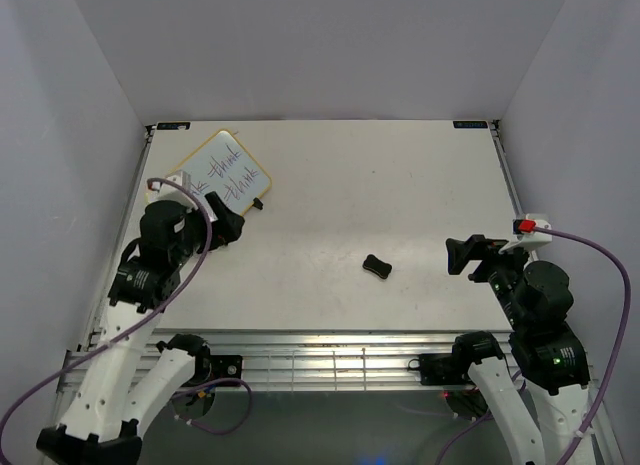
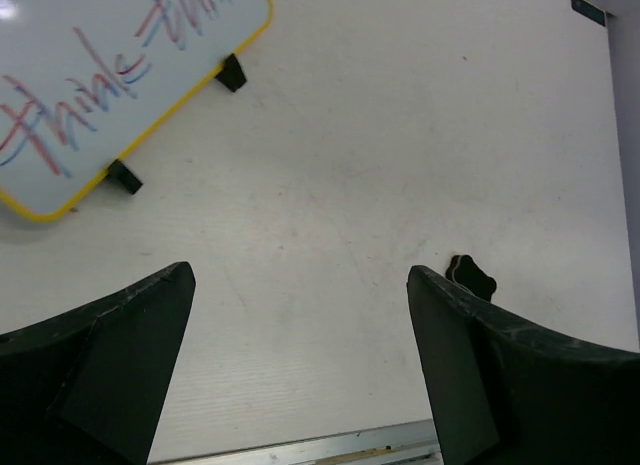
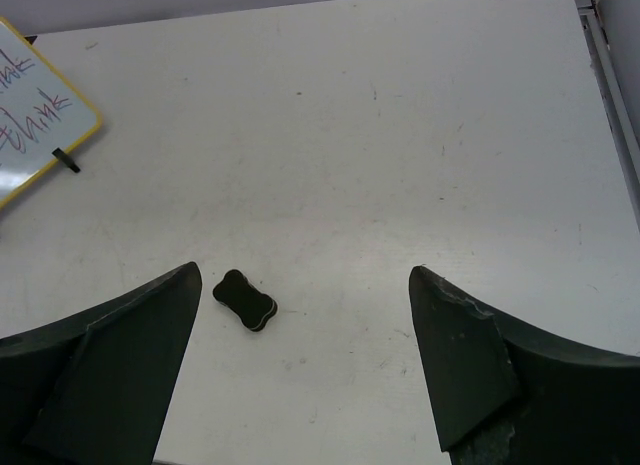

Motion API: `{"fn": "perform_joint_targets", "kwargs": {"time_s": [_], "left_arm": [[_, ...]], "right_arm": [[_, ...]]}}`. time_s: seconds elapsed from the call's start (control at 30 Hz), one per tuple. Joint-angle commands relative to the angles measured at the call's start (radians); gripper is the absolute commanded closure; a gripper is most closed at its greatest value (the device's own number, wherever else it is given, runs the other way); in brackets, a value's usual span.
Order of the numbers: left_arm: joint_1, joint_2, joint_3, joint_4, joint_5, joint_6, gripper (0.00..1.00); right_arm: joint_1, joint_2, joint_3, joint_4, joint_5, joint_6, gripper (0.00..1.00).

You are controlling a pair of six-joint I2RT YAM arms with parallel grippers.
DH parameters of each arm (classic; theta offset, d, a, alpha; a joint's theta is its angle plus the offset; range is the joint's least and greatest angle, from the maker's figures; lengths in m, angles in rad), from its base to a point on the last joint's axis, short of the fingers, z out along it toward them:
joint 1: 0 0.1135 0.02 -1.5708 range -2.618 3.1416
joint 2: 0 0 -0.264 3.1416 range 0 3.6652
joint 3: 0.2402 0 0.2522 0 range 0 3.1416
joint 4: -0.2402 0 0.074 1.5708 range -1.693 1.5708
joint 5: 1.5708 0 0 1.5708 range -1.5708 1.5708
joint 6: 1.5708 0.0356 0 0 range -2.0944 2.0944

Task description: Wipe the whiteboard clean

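Observation:
My left gripper swings to the left in the top view next, turning and lowering onto the whiteboard's wall-side corner. Handwriting fills the whiteboard's side, hence this move.
The whiteboard (image 1: 222,169), white with a yellow frame, small black feet and red-purple handwriting, lies tilted at the table's far left. It also shows in the left wrist view (image 2: 110,75) and the right wrist view (image 3: 30,115). A small black eraser block (image 1: 377,267) lies near the table's middle, and shows in both wrist views (image 2: 470,275) (image 3: 245,301). My left gripper (image 1: 226,223) (image 2: 300,273) is open and empty, just near of the board's lower edge. My right gripper (image 1: 461,254) (image 3: 305,270) is open and empty, to the right of the eraser.
The white table (image 1: 400,185) is walled by grey panels on the left, back and right. A metal rail (image 1: 340,360) runs along the near edge between the arm bases. Purple cables loop beside both arms.

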Motion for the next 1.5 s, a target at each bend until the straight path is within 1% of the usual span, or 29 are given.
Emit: {"fn": "perform_joint_targets", "kwargs": {"time_s": [0.0,0.07,0.1,0.13,0.17,0.2,0.27,0.33,0.4,0.43,0.5,0.57,0.6,0.63,0.67,0.7,0.73,0.77,0.8,0.87,0.9,1.03,1.07,1.17,1.2,1.23,1.3,1.33,1.47], "left_arm": [[-0.003,0.150,-0.003,0.258,0.205,0.034,0.02],[-0.001,0.259,0.001,0.331,0.133,0.033,0.02],[0.005,0.294,0.020,0.341,0.001,0.027,0.02],[0.019,0.322,0.026,0.347,-0.048,0.014,0.02],[0.040,0.354,0.021,0.394,-0.068,0.017,0.02],[0.098,0.364,0.012,0.421,-0.068,0.017,0.02],[0.141,0.379,0.018,0.444,-0.096,0.019,0.02],[0.215,0.373,0.033,0.447,-0.117,0.019,0.02],[0.255,0.338,0.032,0.451,-0.180,0.027,0.02],[0.255,0.329,0.023,0.456,-0.250,0.036,0.02],[0.348,0.319,0.018,0.444,-0.288,0.037,0.02],[0.422,0.351,0.027,0.404,-0.277,0.007,0.02],[0.515,0.379,0.043,0.369,-0.266,-0.015,0.02],[0.564,0.434,0.053,0.325,-0.259,-0.036,0.02],[0.620,0.452,0.055,0.332,-0.158,-0.048,0.02],[0.707,0.466,0.032,0.361,-0.084,-0.029,0.02],[0.730,0.485,0.015,0.438,-0.023,-0.013,0.02],[0.747,0.497,0.000,0.480,0.104,0.003,0.02],[0.764,0.512,-0.022,0.517,0.169,0.040,0.02],[0.767,0.558,-0.035,0.623,0.284,0.074,0.02],[0.769,0.566,-0.067,0.669,0.380,0.088,0.02],[0.792,0.591,-0.131,0.876,0.510,0.082,0.02],[0.804,0.606,-0.137,0.898,0.542,0.082,0.02],[0.832,0.661,-0.117,0.924,0.587,0.077,0.02],[0.838,0.708,-0.108,0.927,0.622,0.082,0.02],[0.841,0.733,-0.099,0.932,0.695,0.089,0.02],[0.850,0.776,-0.065,0.933,0.760,0.103,0.02],[0.852,0.807,-0.060,0.962,0.833,0.100,0.02],[0.861,0.887,-0.028,1.034,0.994,0.070,0.04]], "right_arm": [[0.005,-0.022,-0.025,0.112,-0.030,-0.042,0.10],[0.006,-0.042,-0.044,0.135,-0.039,-0.049,0.10],[0.006,-0.045,-0.047,0.137,-0.062,-0.054,0.10],[0.006,-0.044,-0.050,0.140,-0.074,-0.057,0.10],[0.006,-0.042,-0.056,0.143,-0.088,-0.057,0.10],[0.006,-0.039,-0.061,0.146,-0.126,-0.057,0.10],[0.006,-0.032,-0.084,0.156,-0.165,-0.054,0.10],[0.006,-0.018,-0.096,0.169,-0.228,-0.052,0.10],[0.006,-0.007,-0.108,0.174,-0.265,-0.055,0.10],[0.006,-0.003,-0.111,0.177,-0.271,-0.060,0.10],[0.006,-0.002,-0.114,0.182,-0.283,-0.065,0.10],[0.006,-0.009,-0.114,0.182,-0.295,-0.071,0.10],[0.006,-0.013,-0.113,0.180,-0.321,-0.078,0.10],[0.008,-0.025,-0.114,0.177,-0.334,-0.086,0.10],[0.012,-0.032,-0.117,0.179,-0.341,-0.091,0.10],[0.022,-0.036,-0.124,0.179,-0.353,-0.094,0.10],[0.025,-0.045,-0.127,0.180,-0.361,-0.097,0.10],[0.029,-0.047,-0.130,0.180,-0.366,-0.101,0.10],[0.037,-0.049,-0.131,0.180,-0.380,-0.103,0.10],[0.043,-0.042,-0.128,0.176,-0.421,-0.108,0.10],[0.043,-0.039,-0.124,0.168,-0.435,-0.109,0.10],[0.048,-0.030,-0.102,0.142,-0.484,-0.117,0.10],[0.049,-0.029,-0.098,0.137,-0.504,-0.118,0.10],[0.051,-0.038,-0.113,0.143,-0.554,-0.117,0.10],[0.051,-0.042,-0.119,0.151,-0.568,-0.115,0.10],[0.051,-0.050,-0.125,0.154,-0.582,-0.117,0.10],[0.052,-0.053,-0.134,0.162,-0.614,-0.115,0.10],[0.052,-0.053,-0.134,0.166,-0.625,-0.117,0.10],[0.052,-0.032,-0.121,0.169,-0.691,-0.123,0.10]]}}
